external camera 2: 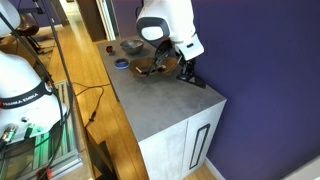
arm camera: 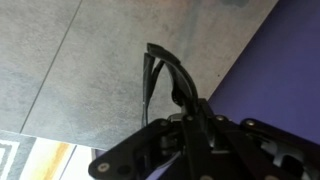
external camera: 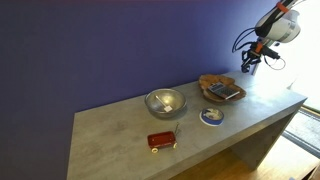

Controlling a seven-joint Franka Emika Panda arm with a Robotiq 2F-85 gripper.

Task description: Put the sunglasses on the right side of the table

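Observation:
Next, my gripper moves down to release the sunglasses on the bare table end (external camera 2: 197, 93) by the purple wall, clear of the wooden tray.
My gripper (arm camera: 188, 112) is shut on the sunglasses (arm camera: 150, 80), a thin black folded pair that sticks out from between the fingers over the light-grey table (arm camera: 70, 70). In both exterior views the gripper (external camera: 249, 62) (external camera 2: 186, 70) hangs over the end of the table (external camera: 120, 140) (external camera 2: 170, 105) beside the purple wall, past the wooden tray. The sunglasses show only as a small dark shape at the fingers (external camera 2: 187, 74). They are held clear of the tabletop.
A steel bowl (external camera: 165, 101), a small red toy wagon (external camera: 161, 140), a round blue and white item (external camera: 211, 116) and a wooden tray (external camera: 210, 82) with a bluish-grey flat item (external camera: 224, 92) stand on the table. The purple wall runs close behind it.

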